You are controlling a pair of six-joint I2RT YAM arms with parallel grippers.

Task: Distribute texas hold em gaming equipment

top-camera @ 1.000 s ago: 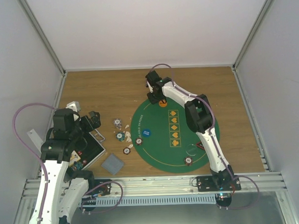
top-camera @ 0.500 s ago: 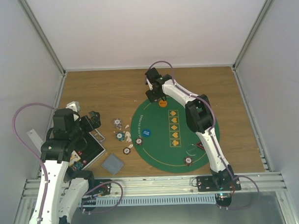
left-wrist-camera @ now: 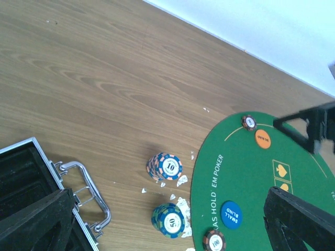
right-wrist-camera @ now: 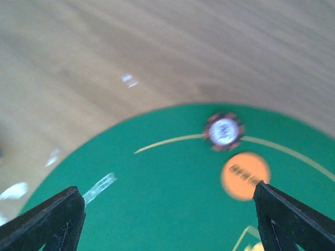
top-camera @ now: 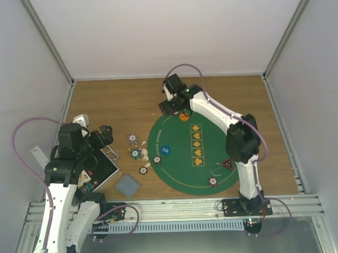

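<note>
I will next swing my right gripper back and to its left in the top view and lower it around the blue-green chip stack, because the stack stands clear.
A dark striped-edge poker chip (right-wrist-camera: pixel 224 131) lies on the far rim of the mat beside the orange disc (right-wrist-camera: pixel 245 175). My right gripper (right-wrist-camera: pixel 167 198) hovers open just above them, with nothing between its fingers; from above it (top-camera: pixel 169 106) sits at the mat's far edge. Two poker chip stacks (left-wrist-camera: pixel 166 167) (left-wrist-camera: pixel 169 220) stand on the wood left of the mat. A single chip (left-wrist-camera: pixel 214 241) and the blue disc (left-wrist-camera: pixel 231 214) lie on the mat's left side. My left gripper (left-wrist-camera: pixel 168 209) is open over the stacks. The grey square pad (top-camera: pixel 127 185), the triangle marker (top-camera: pixel 227 164) and the clear disc (top-camera: pixel 216 169) are near the front.
The round green mat (top-camera: pixel 181 170) fills the table's middle. The open black case (top-camera: pixel 101 169) with a metal handle (left-wrist-camera: pixel 86 196) lies at the left under my left arm. White scraps (left-wrist-camera: pixel 183 180) lie around the chip stacks. White walls enclose the table on three sides.
My right gripper's jaws have spread wider and it has drifted slightly left at the mat's far edge, its elbow swinging right. The left arm has barely moved.
</note>
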